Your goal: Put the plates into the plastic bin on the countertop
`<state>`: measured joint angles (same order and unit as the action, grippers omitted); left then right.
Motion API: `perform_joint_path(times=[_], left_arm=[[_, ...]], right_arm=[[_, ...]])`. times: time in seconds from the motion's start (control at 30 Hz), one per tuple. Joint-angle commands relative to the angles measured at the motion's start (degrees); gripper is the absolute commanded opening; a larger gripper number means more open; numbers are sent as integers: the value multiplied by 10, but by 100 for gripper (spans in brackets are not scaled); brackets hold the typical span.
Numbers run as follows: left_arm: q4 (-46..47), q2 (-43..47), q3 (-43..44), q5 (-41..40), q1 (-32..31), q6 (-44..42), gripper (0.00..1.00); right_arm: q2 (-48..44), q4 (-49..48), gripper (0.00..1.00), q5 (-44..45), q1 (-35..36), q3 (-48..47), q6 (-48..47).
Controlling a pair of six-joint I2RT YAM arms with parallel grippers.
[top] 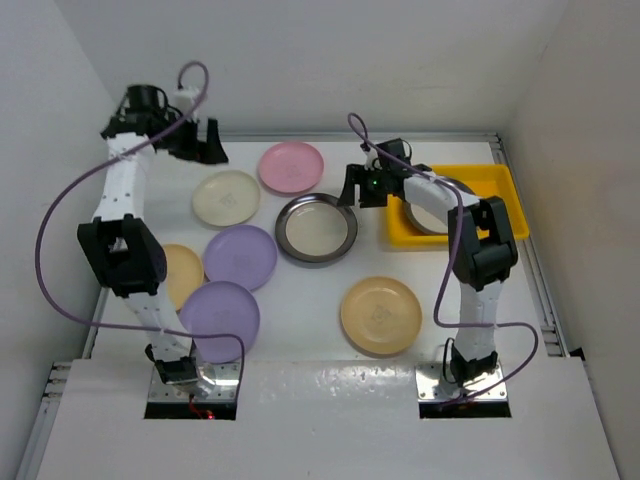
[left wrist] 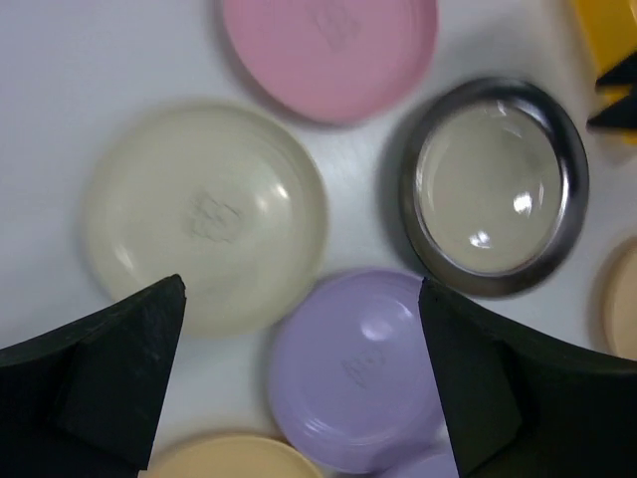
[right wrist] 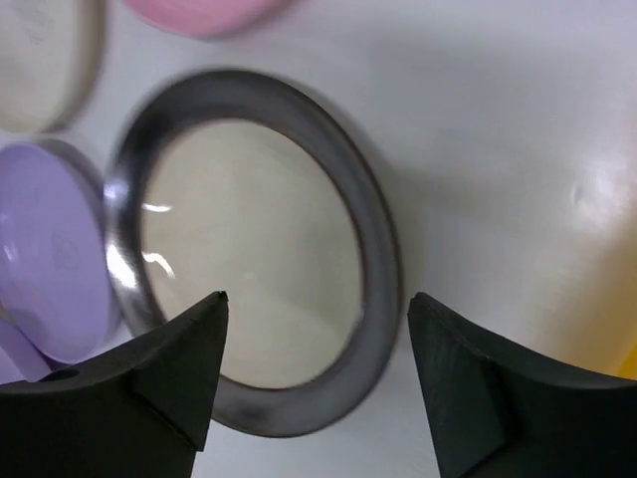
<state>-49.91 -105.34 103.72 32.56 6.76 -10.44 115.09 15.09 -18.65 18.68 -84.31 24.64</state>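
The steel plate's rim by the bin is still below the open fingers and a little nearer my base, so I will lower my right gripper, pull it back slightly, and close on that rim.
Several plates lie on the white countertop (top: 300,300): pink (top: 291,167), cream (top: 226,198), a dark-rimmed steel one (top: 316,229), two lilac (top: 240,257) (top: 219,320) and a tan one (top: 380,315). Another tan plate (top: 182,272) is partly hidden by my left arm. The yellow plastic bin (top: 500,180) at the back right holds a steel plate (top: 428,220), half covered by my right arm. My left gripper (top: 205,145) (left wrist: 302,289) hangs open and empty, high above the cream plate (left wrist: 206,229) and a lilac plate (left wrist: 363,368). My right gripper (top: 352,190) (right wrist: 317,299) is open and empty over the steel plate's (right wrist: 254,249) right rim.
White walls close in the back and both sides. Purple cables loop from both arms. The bin's left end is just right of my right gripper. In the left wrist view the pink plate (left wrist: 328,50) and steel plate (left wrist: 495,184) lie beyond the fingers.
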Motion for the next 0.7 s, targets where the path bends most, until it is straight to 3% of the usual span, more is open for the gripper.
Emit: perform_joint_path(times=[0.0, 0.03, 0.13, 0.27, 0.43, 0.53, 0.57, 0.63, 0.67], left_arm=[[-109, -71, 169, 108, 65, -71, 100], [-174, -91, 228, 128, 70, -123, 100], [-181, -122, 249, 37, 62, -123, 100], [-93, -77, 202, -83, 70, -98, 100], [24, -9, 171, -143, 89, -30, 100], [48, 3, 121, -142, 89, -38, 100], [48, 3, 112, -142, 89, -43, 98], [48, 3, 86, -142, 89, -38, 95], [48, 3, 86, -142, 89, -38, 91]], right_arm=[[20, 37, 73, -39, -16, 13, 33], [25, 42, 73, -35, -15, 9, 33], [43, 54, 73, -46, -20, -1, 20], [75, 60, 70, -92, -15, 0, 8], [95, 29, 55, -98, -3, 19, 30], [108, -4, 40, -103, -5, 25, 62], [110, -11, 22, -100, -7, 27, 66], [102, -20, 1, -87, -7, 28, 85], [95, -24, 0, -80, -10, 33, 91]])
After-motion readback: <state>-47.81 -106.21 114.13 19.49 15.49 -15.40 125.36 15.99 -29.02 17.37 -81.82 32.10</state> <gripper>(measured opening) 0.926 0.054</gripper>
